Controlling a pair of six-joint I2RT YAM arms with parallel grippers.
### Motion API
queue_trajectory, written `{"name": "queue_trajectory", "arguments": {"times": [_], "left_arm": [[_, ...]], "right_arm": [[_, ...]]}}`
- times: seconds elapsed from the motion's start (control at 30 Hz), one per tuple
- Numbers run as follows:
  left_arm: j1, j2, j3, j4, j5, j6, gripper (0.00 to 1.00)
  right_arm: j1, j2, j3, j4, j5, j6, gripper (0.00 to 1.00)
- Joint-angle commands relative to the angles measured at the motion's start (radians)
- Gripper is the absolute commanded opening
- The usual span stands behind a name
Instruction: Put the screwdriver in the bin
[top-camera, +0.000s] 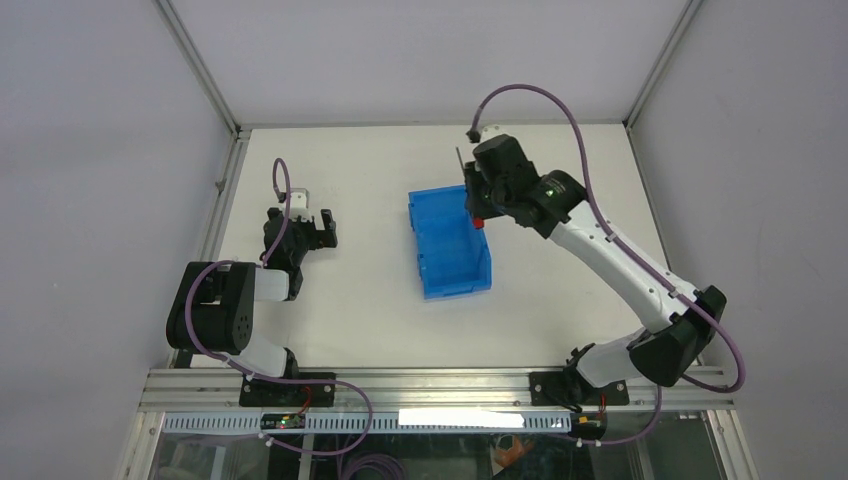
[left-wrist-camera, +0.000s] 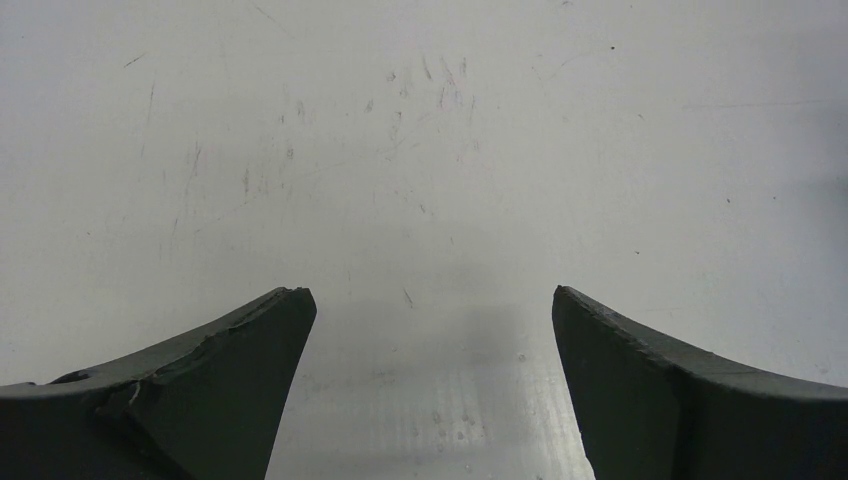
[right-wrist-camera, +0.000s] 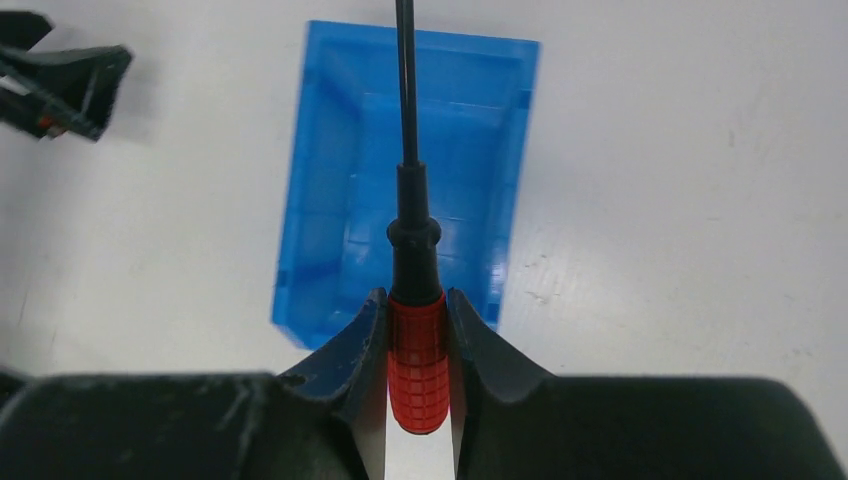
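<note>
My right gripper moves back, left in the top view and down to release over the bin's bottom next, since the screwdriver's handle overlaps the bin's side rim.
The blue bin (top-camera: 449, 243) stands on the white table at mid-table. My right gripper (top-camera: 477, 205) hangs above the bin's far right edge and is shut on the screwdriver (right-wrist-camera: 417, 340). Its fingers (right-wrist-camera: 352, 345) clamp the red handle, and the thin black shaft points away over the bin (right-wrist-camera: 330, 215). In the top view only a bit of the red handle (top-camera: 479, 222) shows, with the shaft tip sticking up past the gripper. My left gripper (top-camera: 310, 232) is open and empty, low over the bare table left of the bin; it also shows in its own view (left-wrist-camera: 432, 300).
The table is framed by white walls and metal rails at the left and back. The right arm reaches diagonally over the table's right half. The left gripper's dark fingers (right-wrist-camera: 62, 78) show at the upper left of the right wrist view.
</note>
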Motion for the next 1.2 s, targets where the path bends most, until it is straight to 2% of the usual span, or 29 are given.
{"name": "queue_trajectory", "arguments": {"times": [0.0, 0.23, 0.53, 0.83, 0.97, 1.17], "left_arm": [[-0.009, -0.028, 0.001, 0.026, 0.001, -0.016, 0.99], [-0.008, -0.028, 0.001, 0.026, 0.002, -0.017, 0.99], [-0.009, -0.028, 0.001, 0.026, 0.001, -0.017, 0.99], [-0.008, -0.028, 0.001, 0.026, 0.001, -0.016, 0.99], [-0.008, -0.029, 0.001, 0.026, 0.0, -0.016, 0.99], [-0.008, -0.028, 0.001, 0.027, 0.001, -0.017, 0.99]], "right_arm": [[0.127, 0.013, 0.079, 0.009, 0.081, 0.005, 0.08], [0.211, 0.084, 0.017, 0.099, 0.206, 0.081, 0.08], [0.216, 0.19, -0.177, 0.253, 0.19, 0.17, 0.12], [0.214, 0.409, -0.218, 0.31, 0.152, 0.228, 0.15], [0.214, 0.485, -0.207, 0.307, 0.143, 0.248, 0.25], [0.214, 0.483, -0.207, 0.288, 0.16, 0.263, 0.45]]}}
